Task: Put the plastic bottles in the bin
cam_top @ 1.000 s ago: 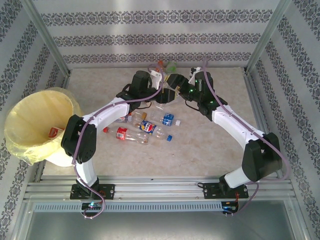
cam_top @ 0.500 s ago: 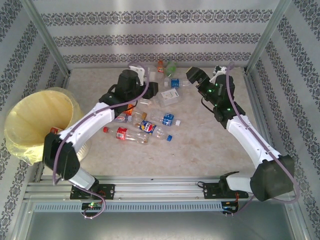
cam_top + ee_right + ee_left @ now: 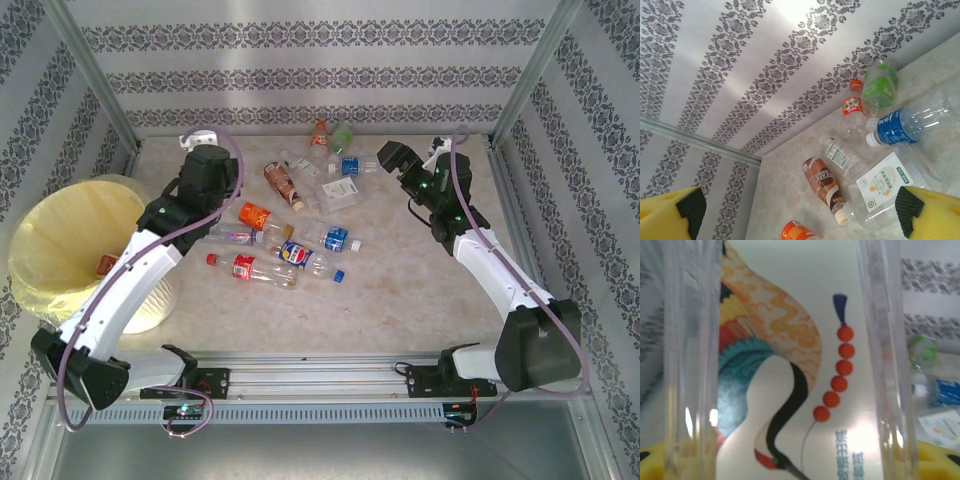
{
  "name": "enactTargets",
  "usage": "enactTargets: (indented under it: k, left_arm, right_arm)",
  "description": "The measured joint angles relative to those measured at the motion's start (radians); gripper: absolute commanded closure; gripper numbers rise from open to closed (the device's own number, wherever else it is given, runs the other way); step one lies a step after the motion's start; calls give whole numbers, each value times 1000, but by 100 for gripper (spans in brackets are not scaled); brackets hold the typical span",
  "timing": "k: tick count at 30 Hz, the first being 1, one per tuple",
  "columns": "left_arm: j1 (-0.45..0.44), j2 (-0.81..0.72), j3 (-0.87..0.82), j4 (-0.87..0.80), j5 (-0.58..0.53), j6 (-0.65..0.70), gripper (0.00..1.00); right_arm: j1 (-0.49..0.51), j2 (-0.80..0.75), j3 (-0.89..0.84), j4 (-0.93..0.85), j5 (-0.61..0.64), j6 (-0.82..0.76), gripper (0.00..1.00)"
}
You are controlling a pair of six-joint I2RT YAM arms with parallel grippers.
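Observation:
Next, my left gripper swings back and sideways over the bin's opening, before it lets go of the clear bottle.
My left gripper (image 3: 198,152) hangs over the table's far left, just beyond the bin's rim, and is shut on a clear bottle with a white crane-picture label (image 3: 805,390). That bottle presses close to the left wrist camera. The bin (image 3: 45,225), lined with a pale yellow bag, stands at the left and holds a red-labelled bottle (image 3: 106,265). Several bottles lie mid-table: a brown one (image 3: 283,183), an orange one (image 3: 255,215), a Pepsi one and a red-labelled one (image 3: 243,265). My right gripper (image 3: 390,155) (image 3: 800,215) is open above the pile's right side, holding nothing.
Patterned walls and metal frame posts (image 3: 95,75) close in the table on three sides. An orange-capped bottle (image 3: 853,105) and a green one (image 3: 879,87) lie against the back wall. The blue cap (image 3: 339,275) is on the end of the Pepsi bottle at the front.
The left arm has swung left from the bottle pile toward the bin, carrying the crane-label bottle. The right arm drew back to the right and opened away from the pile.

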Motion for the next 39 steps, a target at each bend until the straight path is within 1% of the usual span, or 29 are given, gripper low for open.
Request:
enactTargets:
  k: [4, 6, 9, 14, 17, 22, 24, 26, 28, 33, 38, 39]
  left_arm:
    - [33, -53, 38, -44, -139, 58, 49]
    - [79, -71, 54, -57, -188, 74, 49]
    - [201, -101, 54, -78, -224, 86, 50]
    - [477, -159, -11, -117, -209, 75, 50]
    - [608, -190, -58, -157, -179, 33, 46]
    - [775, -224, -135, -202, -151, -35, 47]
    - [831, -234, -172, -209, -146, -60, 45]
    - [872, -239, -210, -220, -146, -89, 42]
    - [893, -238, -234, -232, -147, -118, 41]
    - [909, -222, -249, -268, -152, -191, 33]
    - [911, -220, -249, -283, -177, -257, 15]
    - [911, -221, -248, -285, -176, -263, 13]
  right_arm:
    - [0, 30, 23, 7, -24, -3, 2]
    - [0, 41, 32, 7, -35, -3, 2]
    - [0, 55, 51, 7, -51, -3, 2]
    - [0, 66, 87, 5, -72, -8, 2]
    - [0, 69, 114, 1, -77, -22, 2]
    - [0, 72, 148, -7, -85, -32, 2]
    - [0, 73, 155, -17, -87, -40, 2]
    - [0, 74, 162, -30, -89, -49, 2]
    - [0, 75, 166, -36, -91, -54, 2]
    - [0, 75, 169, -43, -92, -56, 2]
    - [0, 75, 169, -57, -91, -60, 2]
    - [0, 75, 169, -60, -91, -61, 2]
